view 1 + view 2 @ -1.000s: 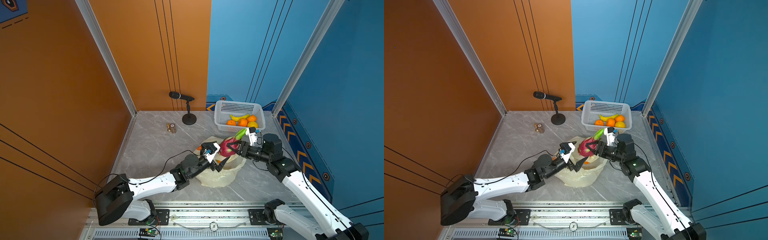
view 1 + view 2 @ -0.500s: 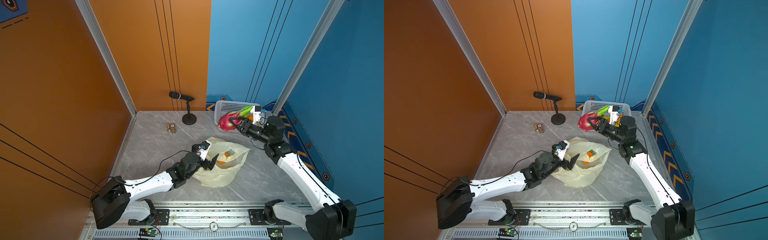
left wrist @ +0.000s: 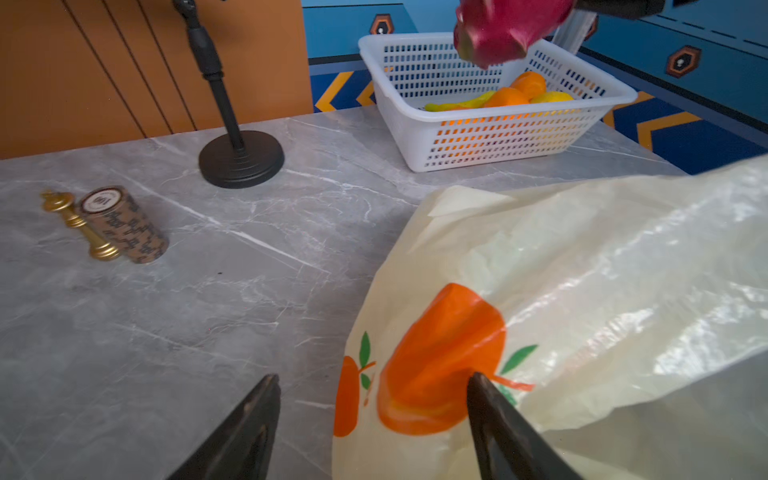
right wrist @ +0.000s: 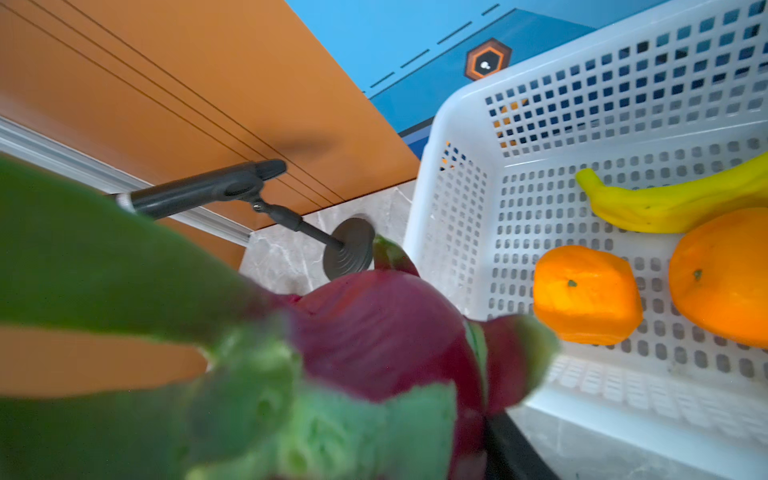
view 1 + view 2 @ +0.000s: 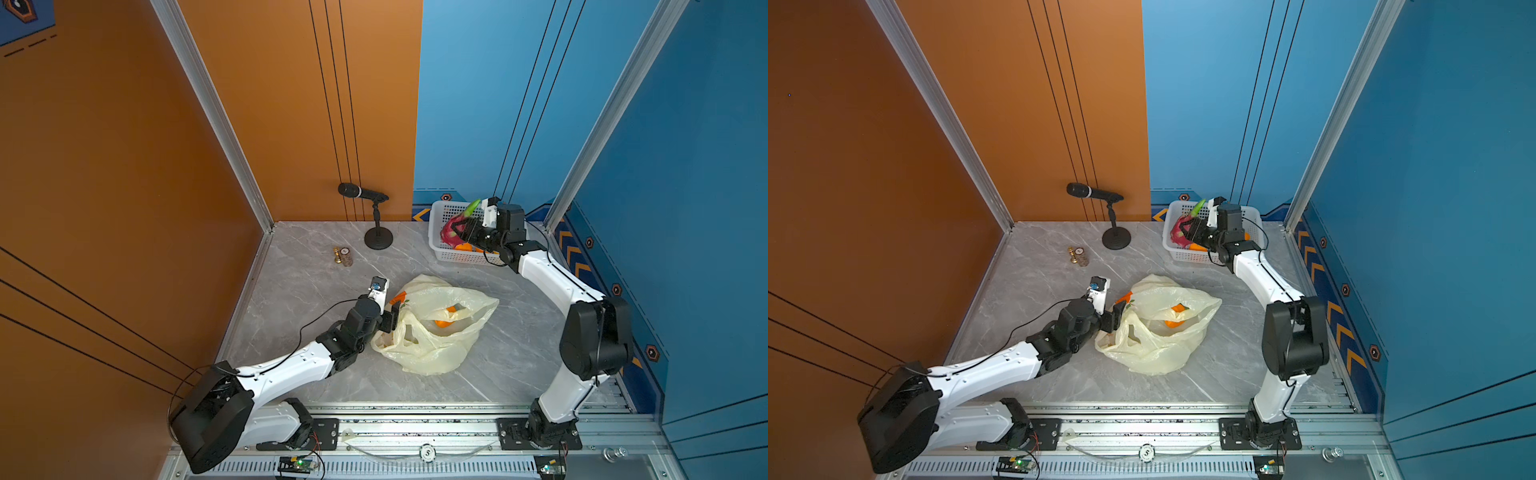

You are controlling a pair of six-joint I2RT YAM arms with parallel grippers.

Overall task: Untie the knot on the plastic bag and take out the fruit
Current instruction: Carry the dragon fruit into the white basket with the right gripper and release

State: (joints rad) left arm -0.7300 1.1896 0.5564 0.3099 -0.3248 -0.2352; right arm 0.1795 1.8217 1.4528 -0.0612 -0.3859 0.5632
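The basket's bottom is bare beside the oranges at the basket's end by the microphone stand, so my right gripper should go down there next and let go of the dragon fruit (image 5: 449, 232).
The pale-yellow plastic bag (image 5: 436, 345) (image 5: 1158, 349) (image 3: 582, 270) lies slumped on the grey table with its mouth open. No knot shows. An orange fruit (image 5: 442, 322) (image 5: 1173, 322) lies inside it. My left gripper (image 5: 392, 316) (image 5: 1117, 316) (image 3: 374, 376) is at the bag's left edge, open, with the printed edge between its jaws; one fingertip (image 3: 478, 380) touches the film. My right gripper (image 5: 457, 232) (image 5: 1187, 230) is shut on the pink, green-tipped dragon fruit (image 5: 449, 232) (image 5: 1178, 230) (image 3: 507, 29) (image 4: 374, 332), held over the basket's left end.
The white perforated basket (image 5: 465, 257) (image 5: 1187, 255) (image 3: 498, 137) (image 4: 457, 199) at the back right holds a banana (image 4: 665, 208) and oranges (image 4: 586, 295). A microphone stand (image 5: 378, 239) and a gold chess piece beside a brown cylinder (image 5: 343, 256) stand at the back.
My right arm has carried the dragon fruit from above the bag back over the basket. My left gripper has drawn back to the bag's left edge, jaws narrower. The bag has slumped.
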